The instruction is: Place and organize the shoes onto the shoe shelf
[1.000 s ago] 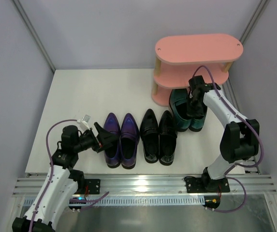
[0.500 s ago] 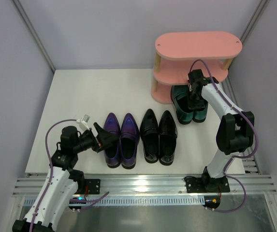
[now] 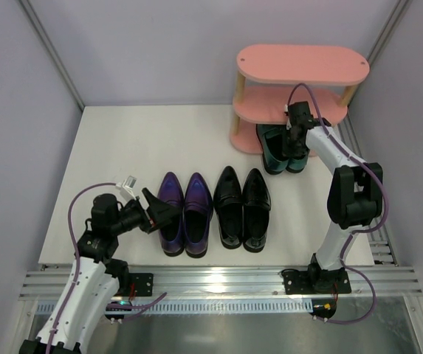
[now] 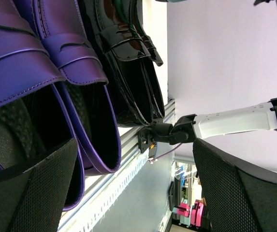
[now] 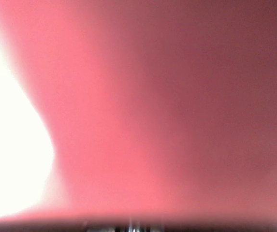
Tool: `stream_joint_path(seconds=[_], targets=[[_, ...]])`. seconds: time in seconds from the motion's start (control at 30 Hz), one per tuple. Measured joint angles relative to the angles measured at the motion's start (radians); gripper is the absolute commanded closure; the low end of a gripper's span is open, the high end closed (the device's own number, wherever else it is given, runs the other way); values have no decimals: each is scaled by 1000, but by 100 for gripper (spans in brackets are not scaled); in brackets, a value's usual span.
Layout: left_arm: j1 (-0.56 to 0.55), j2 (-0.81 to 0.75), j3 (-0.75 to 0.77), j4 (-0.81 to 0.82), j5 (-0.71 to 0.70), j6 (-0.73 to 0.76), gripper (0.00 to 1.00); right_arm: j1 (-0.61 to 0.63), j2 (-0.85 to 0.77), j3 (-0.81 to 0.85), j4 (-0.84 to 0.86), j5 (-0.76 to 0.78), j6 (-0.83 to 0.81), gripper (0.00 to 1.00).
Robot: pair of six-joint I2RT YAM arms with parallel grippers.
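I should next lower the dark green shoes onto the shelf's bottom board [image 3: 249,139] with my right gripper and release them, as their front ends already reach under the shelf's middle board.
The pink shoe shelf [image 3: 303,63] stands at the back right. The dark green shoes [image 3: 274,156] lie partly under its lower boards, their near ends sticking out. My right gripper [image 3: 294,144] is down on the pair at the shelf's front. Its fingers are hidden, and the right wrist view shows only a blurred pink board [image 5: 153,121]. The purple shoes [image 3: 185,210] and black shoes [image 3: 242,206] lie side by side mid-table. My left gripper [image 3: 159,214] is open by the middle of the left purple shoe [image 4: 46,58], with the black pair [image 4: 128,72] beyond.
An aluminium rail [image 3: 218,284] runs along the table's near edge. Grey walls enclose the table on the left, back and right. The right arm's cable [image 3: 322,110] loops in front of the shelf.
My right gripper has moved toward the shelf with the green shoes, sliding them farther under the lower boards. The shelf has shifted slightly. The left arm has not moved.
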Motion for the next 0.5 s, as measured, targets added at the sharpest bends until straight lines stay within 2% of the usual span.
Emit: stream_joint_path(seconds=[0.3, 0.5], targets=[[0, -19, 0, -24, 0, 2, 0, 0, -58, -191, 238, 30, 45, 96], [0, -29, 0, -39, -3, 3, 0, 0, -61, -230, 324, 46, 66, 96]])
